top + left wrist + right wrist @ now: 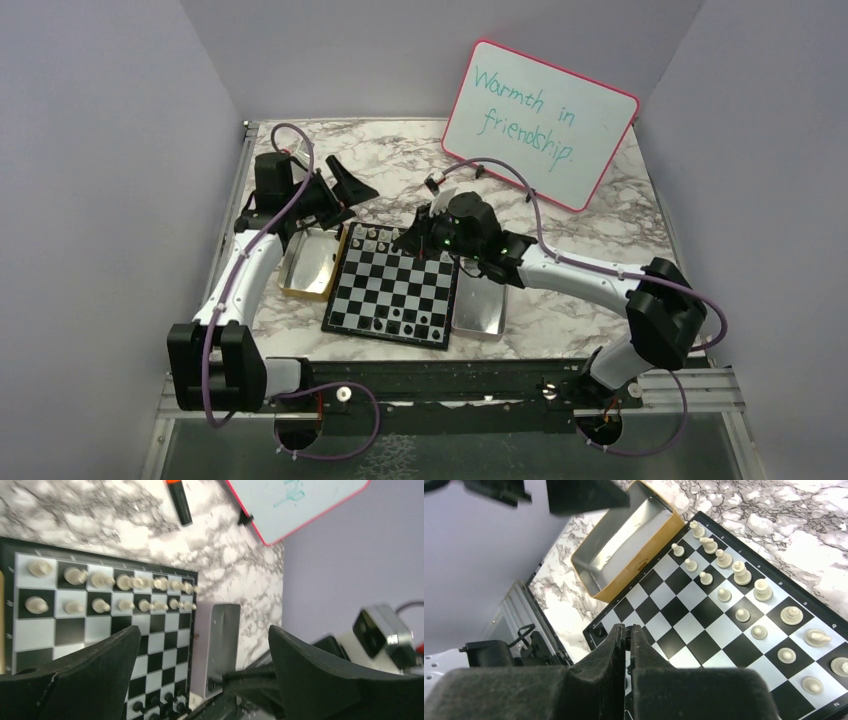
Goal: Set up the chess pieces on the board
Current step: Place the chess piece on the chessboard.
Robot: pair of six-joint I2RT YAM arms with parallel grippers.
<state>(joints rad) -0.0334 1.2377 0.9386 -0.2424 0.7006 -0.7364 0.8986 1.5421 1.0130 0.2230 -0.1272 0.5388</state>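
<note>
I will move my right gripper down and back before opening it near the black chess pieces, which stand below it, nearer the base.
The board lies mid-table. Pale chess pieces fill two rows along its far side. Several black chess pieces stand along its near edge. My left gripper hovers beyond the board's far left corner, jaws wide open and empty. My right gripper hangs over the far half of the board. Its fingers are pressed together, and a small dark piece shows pinched at their tips.
A gold tray sits against the board's left side, and a silver metal tray against its right. A red-rimmed whiteboard leans at the back. An orange-capped marker lies near it.
</note>
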